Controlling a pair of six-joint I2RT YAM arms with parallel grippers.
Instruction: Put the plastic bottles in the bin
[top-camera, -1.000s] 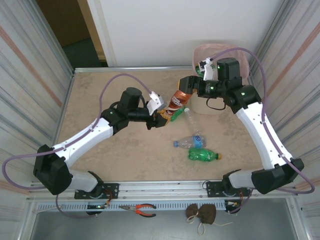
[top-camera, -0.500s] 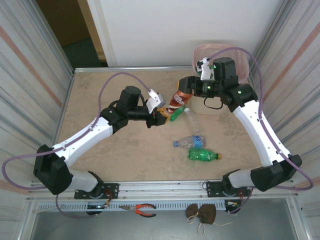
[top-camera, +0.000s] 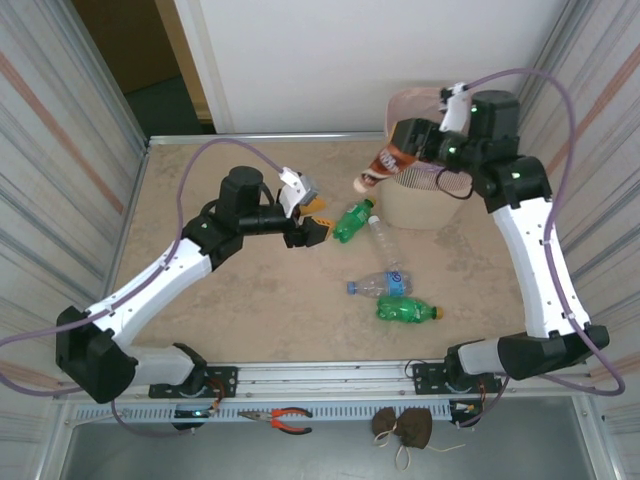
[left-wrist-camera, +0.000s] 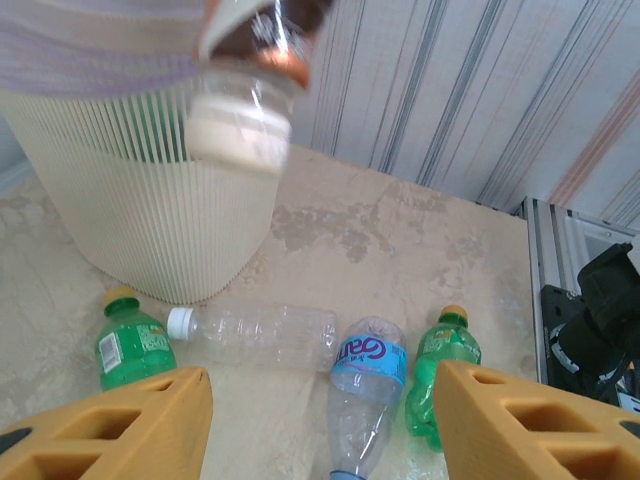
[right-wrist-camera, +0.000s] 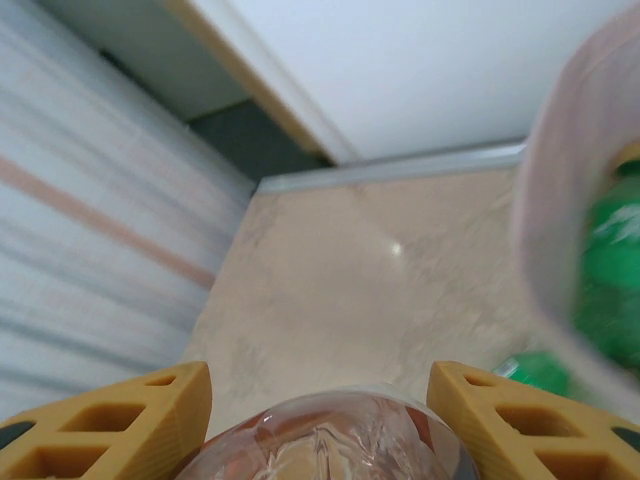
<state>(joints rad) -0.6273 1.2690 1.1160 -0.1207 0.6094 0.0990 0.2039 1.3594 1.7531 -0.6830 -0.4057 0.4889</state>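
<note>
The brown-label bottle's end with the cap hangs outside the bin's rim, so the robot's right gripper next needs to swing over the bin's opening (top-camera: 428, 106) (right-wrist-camera: 604, 225), turn to point down and lower to let go of the bottle.
My right gripper (top-camera: 402, 152) is shut on a brown-label bottle (top-camera: 378, 168), which it holds tilted, cap down, in the air beside the beige bin (top-camera: 425, 205) with its pink liner (top-camera: 412, 101). In the right wrist view the bottle (right-wrist-camera: 325, 440) fills the gap between the fingers. My left gripper (top-camera: 315, 229) is open and empty, high over the table to the left of a green bottle (top-camera: 352, 222). A clear bottle (top-camera: 380, 236), a blue-label bottle (top-camera: 381, 285) and another green bottle (top-camera: 405, 311) lie on the table. The left wrist view shows the bin (left-wrist-camera: 140, 215) and the hanging brown bottle (left-wrist-camera: 250, 90).
Striped walls close off the table on the left and right. The bin stands at the back right corner, and green plastic (right-wrist-camera: 612, 262) shows inside its liner. Pliers (top-camera: 290, 419) and a small brown pouch (top-camera: 405, 427) lie on the shelf below the near edge.
My left gripper has opened, let go of the brown-label bottle and drawn back to the left. My right gripper closed on it and lifted it up and right towards the bin's rim.
</note>
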